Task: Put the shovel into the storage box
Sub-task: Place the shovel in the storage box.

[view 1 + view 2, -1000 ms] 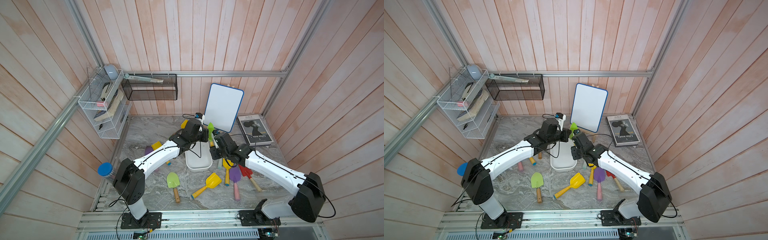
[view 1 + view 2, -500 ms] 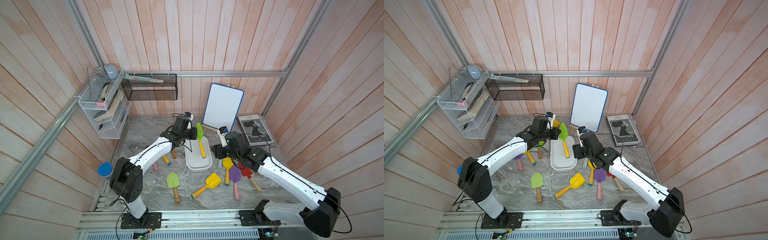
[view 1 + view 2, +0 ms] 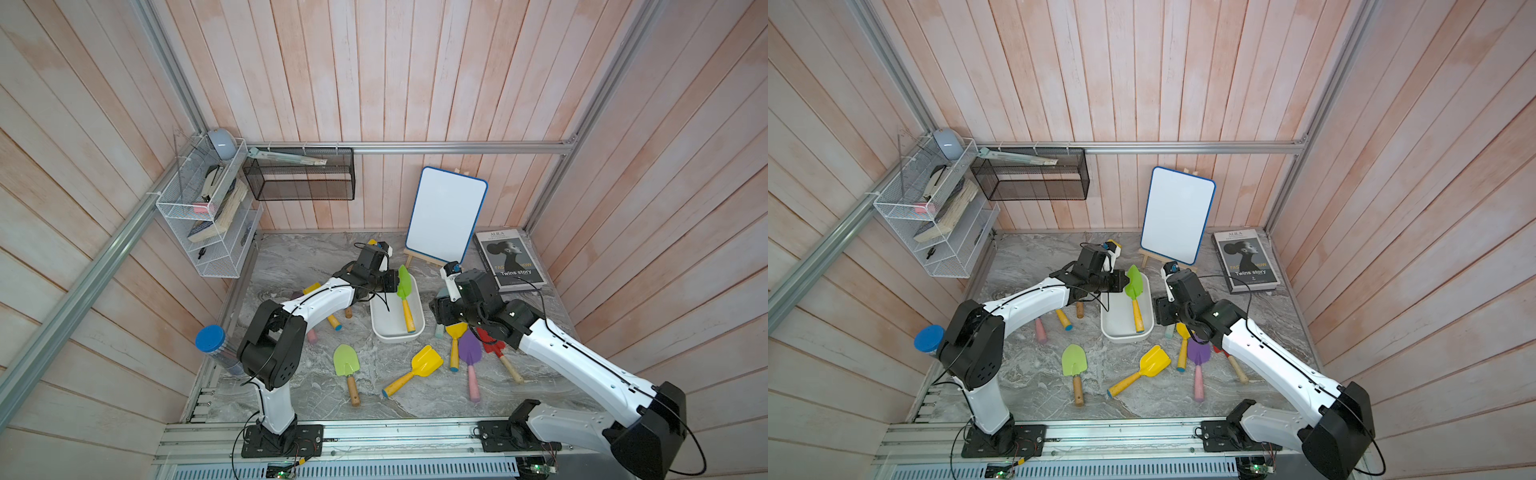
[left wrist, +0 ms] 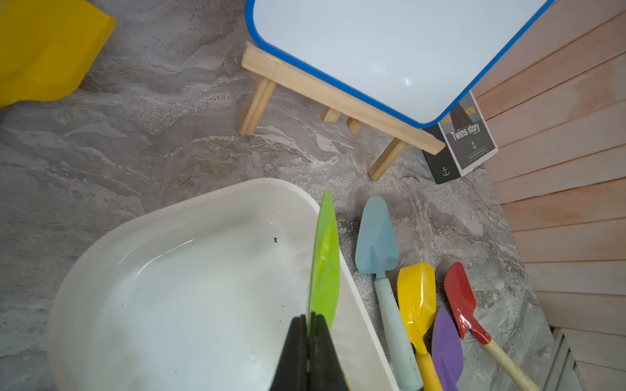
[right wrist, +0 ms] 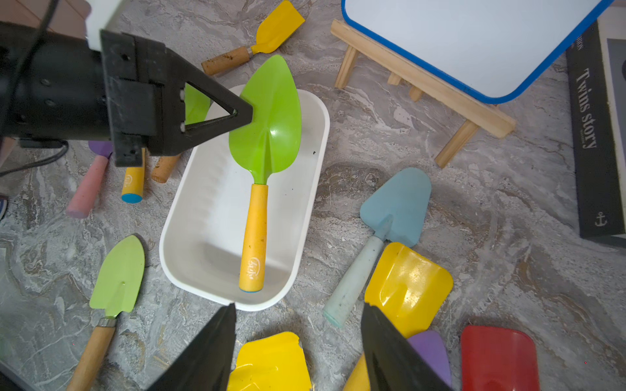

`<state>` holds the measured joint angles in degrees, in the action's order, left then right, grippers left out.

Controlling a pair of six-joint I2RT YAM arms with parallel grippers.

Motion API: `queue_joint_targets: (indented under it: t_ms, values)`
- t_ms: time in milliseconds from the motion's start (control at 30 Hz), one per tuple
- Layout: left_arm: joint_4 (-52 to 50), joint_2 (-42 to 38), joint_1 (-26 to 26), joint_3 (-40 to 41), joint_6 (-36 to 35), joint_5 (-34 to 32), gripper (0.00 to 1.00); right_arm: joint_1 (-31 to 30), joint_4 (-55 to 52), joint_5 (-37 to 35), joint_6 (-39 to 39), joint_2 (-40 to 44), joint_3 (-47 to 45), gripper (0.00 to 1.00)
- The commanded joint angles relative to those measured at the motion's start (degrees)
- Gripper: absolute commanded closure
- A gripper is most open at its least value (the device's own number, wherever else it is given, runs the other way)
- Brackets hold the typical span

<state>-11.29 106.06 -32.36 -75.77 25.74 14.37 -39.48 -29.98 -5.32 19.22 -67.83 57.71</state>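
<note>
I will lower my left gripper toward the far end of the storage box's bottom below and release the edge of the shovel's blade, as it is still raised.
The shovel (image 3: 404,286) (image 3: 1133,284) has a green blade and a yellow-orange handle. It lies slanted in the white storage box (image 3: 384,322) (image 3: 1116,320), its handle end on the box floor and its blade raised at the far end. My left gripper (image 3: 392,284) (image 4: 309,318) is shut on the blade's edge (image 4: 325,257). The right wrist view shows the same gripper (image 5: 244,115) pinching the shovel (image 5: 267,135) over the box (image 5: 210,210). My right gripper (image 3: 435,309) (image 5: 298,306) hangs open and holds nothing, just right of the box above loose shovels.
Several other toy shovels lie around the box: light green (image 3: 346,361), yellow (image 3: 424,361), purple (image 3: 469,349), red (image 3: 492,347), pale blue (image 5: 396,203). More lie under my left arm. A whiteboard on an easel (image 3: 446,220) and a book (image 3: 509,259) stand behind.
My right gripper has let go of the shovel and drawn back to the box's right side. My left gripper has brought the shovel down until its handle rests in the box.
</note>
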Motion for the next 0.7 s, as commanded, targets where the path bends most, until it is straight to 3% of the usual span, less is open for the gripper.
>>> queue_joint_targets:
  t_ms: [0, 667]
  values:
    - [3.2, 1.7, -0.1, 0.4, 0.4, 0.9, 1.0, 0.3, -0.2, 1.1, -0.6, 0.5, -0.7, 0.37]
    - [-2.8, 9.6, 0.1, -3.7, 1.4, 3.1, 1.0, 1.0, 1.3, 3.4, -1.6, -2.7, -0.7, 0.37]
